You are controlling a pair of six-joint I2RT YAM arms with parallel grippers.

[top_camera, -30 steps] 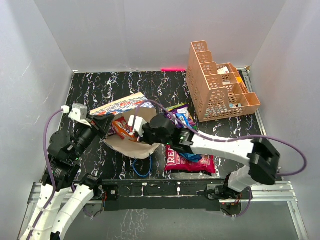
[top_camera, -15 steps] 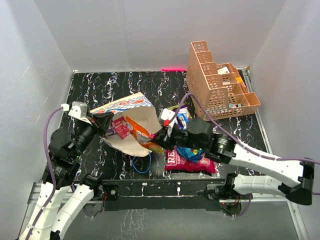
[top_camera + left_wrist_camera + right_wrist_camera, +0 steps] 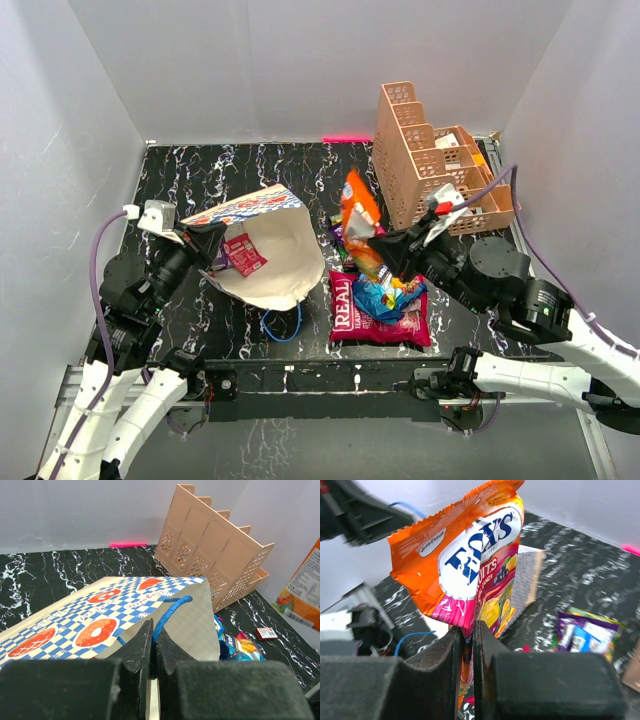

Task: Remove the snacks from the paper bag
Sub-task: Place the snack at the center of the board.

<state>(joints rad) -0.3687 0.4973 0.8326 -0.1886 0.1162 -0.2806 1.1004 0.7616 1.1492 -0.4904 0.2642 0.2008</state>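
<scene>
The robot's right gripper will next carry the packet outward and down to the bare tabletop [image 3: 339,176] [image 3: 626,592] beside the rack, and release the packet there, clear of the snacks.
The blue-and-white checkered paper bag [image 3: 262,212] lies on its side, its white inside facing the arms. My left gripper [image 3: 212,243] is shut on the bag's blue cord handle [image 3: 172,609] at the rim, fingertips [image 3: 145,635] pressed together. My right gripper [image 3: 388,250] is shut on the lower edge of an orange snack packet [image 3: 358,212], held upright in the air right of the bag's mouth; its print shows in the right wrist view [image 3: 470,555]. Below it lie the large red "REAL" bag [image 3: 352,318], a blue packet [image 3: 385,297] and a purple one [image 3: 585,632].
An orange lattice rack [image 3: 432,170] with small boxes stands at the back right. A small red-and-white card [image 3: 245,255] lies inside the bag. The bag's other blue cord loop [image 3: 283,325] lies on the table near the front edge. A pink strip [image 3: 346,138] lies by the back wall.
My right gripper has drawn the orange packet out of the bag's mouth and carried it right and up, over the other snacks. The left gripper has kept its hold.
</scene>
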